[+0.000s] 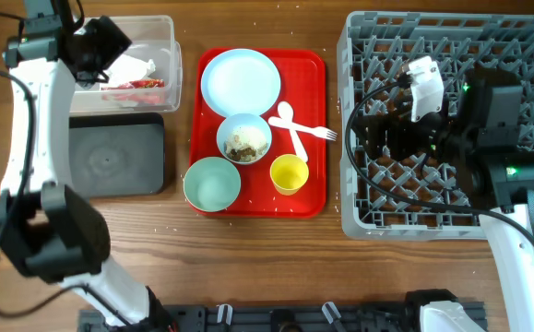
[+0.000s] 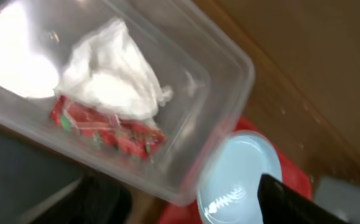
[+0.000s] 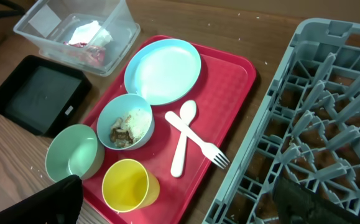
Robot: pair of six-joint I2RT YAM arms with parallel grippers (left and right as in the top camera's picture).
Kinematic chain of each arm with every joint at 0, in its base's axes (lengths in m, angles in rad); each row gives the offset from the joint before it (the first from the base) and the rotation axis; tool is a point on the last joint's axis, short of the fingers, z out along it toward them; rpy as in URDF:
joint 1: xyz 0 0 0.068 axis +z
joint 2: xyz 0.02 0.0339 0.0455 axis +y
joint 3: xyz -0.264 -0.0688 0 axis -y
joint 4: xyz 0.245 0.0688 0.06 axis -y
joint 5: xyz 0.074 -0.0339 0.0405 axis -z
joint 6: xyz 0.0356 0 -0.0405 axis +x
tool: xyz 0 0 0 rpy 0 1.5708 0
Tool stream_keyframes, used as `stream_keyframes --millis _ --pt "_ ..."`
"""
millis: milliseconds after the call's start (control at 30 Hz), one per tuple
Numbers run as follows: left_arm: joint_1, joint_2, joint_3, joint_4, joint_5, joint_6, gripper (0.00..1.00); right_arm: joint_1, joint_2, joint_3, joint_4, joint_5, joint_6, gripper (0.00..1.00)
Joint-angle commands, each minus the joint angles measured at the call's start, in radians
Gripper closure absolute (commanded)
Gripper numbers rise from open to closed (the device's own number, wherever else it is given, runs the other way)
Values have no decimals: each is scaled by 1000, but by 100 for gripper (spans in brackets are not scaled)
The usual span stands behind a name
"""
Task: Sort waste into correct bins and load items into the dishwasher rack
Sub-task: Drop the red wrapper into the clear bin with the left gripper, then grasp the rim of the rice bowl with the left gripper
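The rice bowl is below my left gripper, to its right in the overhead view, so I will cross and descend onto its spoon-side rim (image 1: pixel 269 136), where fingers have room.
The crumpled white-and-red wrapper (image 1: pixel 136 78) lies inside the clear tub (image 1: pixel 167 37); it also shows in the left wrist view (image 2: pixel 114 99). My left gripper (image 1: pixel 100 46) hovers over the tub, open and empty (image 2: pixel 192 205). On the red tray sit the pale blue plate (image 1: pixel 241 79), a bowl with rice and brown bits (image 1: pixel 244 138), an empty bowl (image 1: pixel 212 183), the yellow cup (image 1: pixel 289 173), the white spoon (image 1: pixel 285 115) and the fork (image 1: pixel 314 133). My right gripper (image 1: pixel 370 138) is open and empty above the left part of the grey rack (image 1: pixel 451 37), as the right wrist view (image 3: pixel 180 208) shows.
The black tray (image 1: pixel 114 157) lies in front of the clear tub, left of the red serving tray (image 1: pixel 313 69). White crumbs are scattered on the wooden table around the trays. The rack (image 3: pixel 329 93) holds no dishes.
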State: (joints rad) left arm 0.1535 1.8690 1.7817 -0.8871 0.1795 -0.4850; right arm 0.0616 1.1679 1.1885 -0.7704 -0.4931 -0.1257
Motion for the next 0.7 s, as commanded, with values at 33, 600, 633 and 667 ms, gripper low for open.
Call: stream_keyframes --millis 33,600,633,667 --pt "-167 -63 3 -156 74 37 19 0 7 14 2 6 -6 1" --pt "-678 213 -141 -69 -125 -20 25 0 7 14 -8 5 -3 1" --pt "-684 222 -141 -69 -129 -19 26 0 7 14 -9 5 -3 1" --pt "-689 227 -141 -66 -130 -16 29 0 7 14 -9 5 -3 1"
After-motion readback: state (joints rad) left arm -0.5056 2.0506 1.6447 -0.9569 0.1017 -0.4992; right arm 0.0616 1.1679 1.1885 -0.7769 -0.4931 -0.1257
